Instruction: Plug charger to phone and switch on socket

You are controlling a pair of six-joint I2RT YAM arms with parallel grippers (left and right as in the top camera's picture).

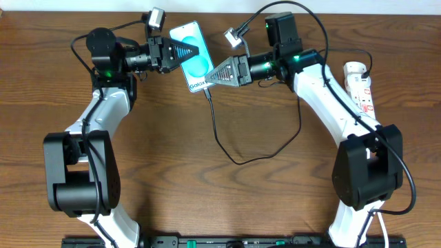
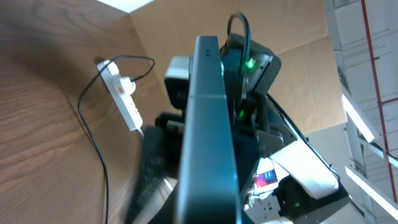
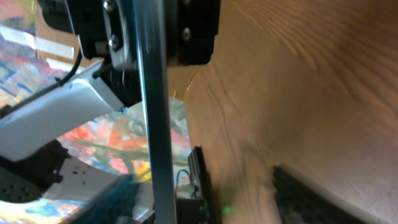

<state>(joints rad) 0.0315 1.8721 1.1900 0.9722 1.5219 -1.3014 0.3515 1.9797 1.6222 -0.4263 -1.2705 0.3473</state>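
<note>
My left gripper will move back and down, tipping its fingers downward, to release the phone [image 1: 195,60], since bare tabletop lies below that gripper and nearer my base.
The phone [image 1: 195,60] is lifted near the back of the table, its cyan screen facing up. My left gripper [image 1: 180,52] is shut on its upper end. In the left wrist view the phone [image 2: 208,124] runs edge-on up the middle. The charger [image 1: 238,160], a thin black cable, loops across the table, and its tip meets the phone's lower edge. My right gripper [image 1: 219,74] stands open beside that edge. In the right wrist view its fingers are wide apart around the phone's thin edge [image 3: 154,112]. The socket [image 1: 360,84] lies at the far right and shows as the white socket [image 2: 123,96] in the left wrist view.
The charger cable [image 2: 93,143] trails over the wooden table away from the socket. A cardboard wall [image 2: 186,25] stands behind the table. A black rail [image 1: 220,242] runs along the front edge between the two arm bases.
</note>
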